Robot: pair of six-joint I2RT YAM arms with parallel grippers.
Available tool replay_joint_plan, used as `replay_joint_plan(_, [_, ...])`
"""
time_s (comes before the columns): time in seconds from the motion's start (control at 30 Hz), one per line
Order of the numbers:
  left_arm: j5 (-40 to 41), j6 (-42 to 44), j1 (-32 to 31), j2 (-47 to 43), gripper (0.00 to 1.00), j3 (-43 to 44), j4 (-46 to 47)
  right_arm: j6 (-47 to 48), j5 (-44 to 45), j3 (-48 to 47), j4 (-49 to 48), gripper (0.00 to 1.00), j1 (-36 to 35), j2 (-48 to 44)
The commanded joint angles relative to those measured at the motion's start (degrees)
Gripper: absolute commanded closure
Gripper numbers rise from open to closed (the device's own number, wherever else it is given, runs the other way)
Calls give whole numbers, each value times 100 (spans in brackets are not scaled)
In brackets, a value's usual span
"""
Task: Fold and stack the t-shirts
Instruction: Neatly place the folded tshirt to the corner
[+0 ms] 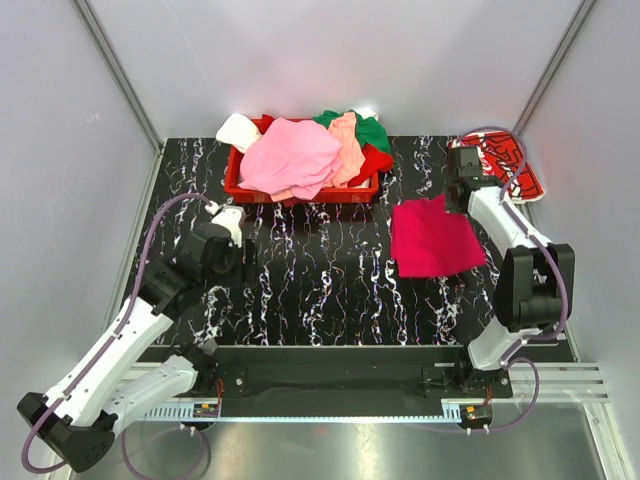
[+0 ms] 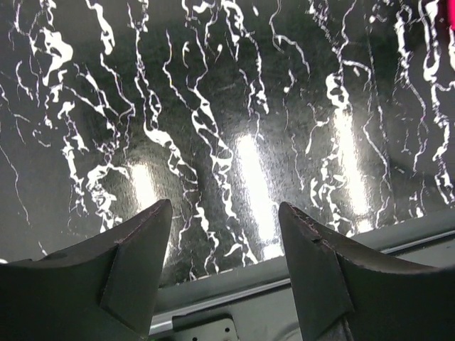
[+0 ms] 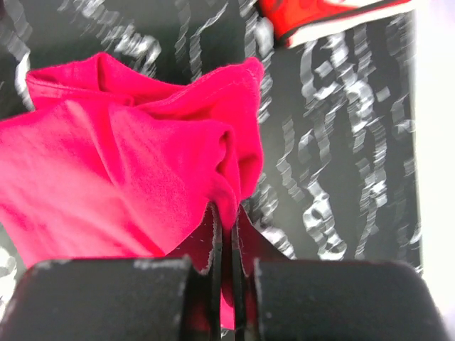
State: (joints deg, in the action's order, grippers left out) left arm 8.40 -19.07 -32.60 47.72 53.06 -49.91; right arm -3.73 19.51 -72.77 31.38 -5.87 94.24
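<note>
My right gripper carries the magenta cloth onto the red t-shirt (image 1: 503,164) (image 3: 316,10) next and releases it, since that t-shirt lies folded outward of the gripper and to its right in the top view.
A folded magenta t-shirt (image 1: 435,237) lies on the right half of the black marbled table. My right gripper (image 1: 459,207) is shut on its far right corner; in the right wrist view the cloth (image 3: 128,156) is pinched between the closed fingers (image 3: 226,220). More t-shirts, a pink one (image 1: 293,155), a peach one (image 1: 348,145), a green one (image 1: 372,130) and a white one (image 1: 238,130), are heaped in the red basket (image 1: 250,186) at the back. A red t-shirt with white print (image 1: 512,165) lies at the back right. My left gripper (image 1: 244,260) is open over bare table, nothing between its fingers (image 2: 142,249).
The red plastic basket stands at the back centre. White walls close the table on three sides. A metal rail (image 1: 330,400) with the arm bases runs along the near edge.
</note>
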Motion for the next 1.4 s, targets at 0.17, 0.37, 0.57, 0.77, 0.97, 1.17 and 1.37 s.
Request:
replay_joint_plan(0.17, [-14, 0, 96, -132, 34, -103, 447, 943, 316, -1659, -492, 100, 551, 990])
replay_joint_plan(0.37, [-49, 9, 140, -123, 35, -120, 473, 1646, 237, -2513, -965, 100, 710, 1632])
replay_joint_plan(0.57, [-128, 26, 149, -53, 37, -138, 509, 2025, 379, -3312, -1107, 100, 850, 2116])
replay_joint_plan(0.77, [-128, 26, 157, 79, 37, -129, 500, 2271, 185, -4305, -993, 100, 1009, 2652])
replay_joint_plan(0.97, [-190, 53, 184, 132, 37, -138, 517, 2561, -43, -5009, -1063, 100, 1184, 3074])
replay_joint_plan(1.17, [-225, 61, 228, 202, 37, -138, 535, 2623, -324, -5493, -1019, 100, 1404, 3487])
replay_joint_plan(1.37, [-260, 70, 245, 290, 38, -129, 535, 2377, -808, -6099, -870, 100, 1861, 3926])
